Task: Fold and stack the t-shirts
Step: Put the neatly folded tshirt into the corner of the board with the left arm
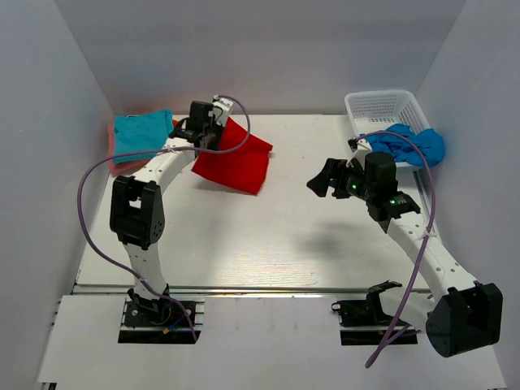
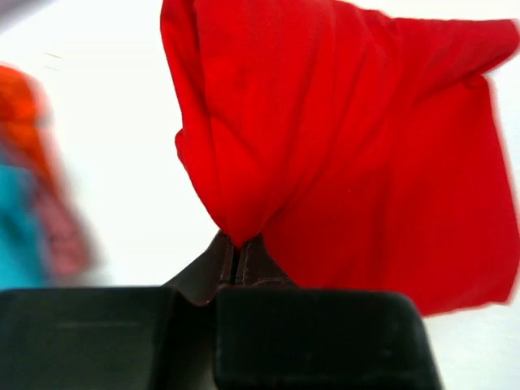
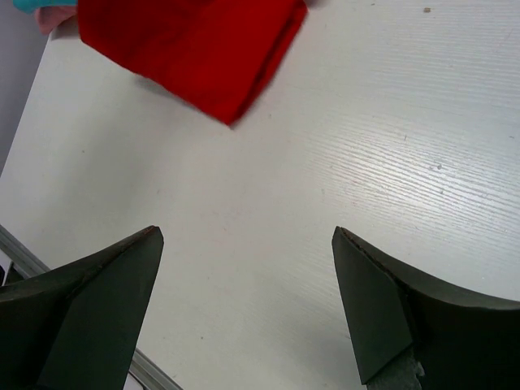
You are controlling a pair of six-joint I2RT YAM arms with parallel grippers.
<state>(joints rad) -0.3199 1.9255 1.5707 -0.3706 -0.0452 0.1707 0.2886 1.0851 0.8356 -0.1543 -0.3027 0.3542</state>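
Note:
My left gripper is going to lift the red t-shirt outward and then lower it onto the folded turquoise t-shirt, which is already on top of a stack.
The red t-shirt, folded, hangs from my left gripper over the table at the back left. My left gripper is shut on it; the left wrist view shows the jaws pinching a bunch of red cloth, which hangs and drapes away from them. Left of it, a folded turquoise t-shirt lies on top of an orange-pink one; both are blurred in the left wrist view. My right gripper hovers open over the bare table, with nothing between its fingers. The red t-shirt hangs to the left of it.
A white mesh basket stands at the back right, and a crumpled blue cloth spills over its front rim. White walls close in the table on the left, back and right. A metal rail runs along the near edge.

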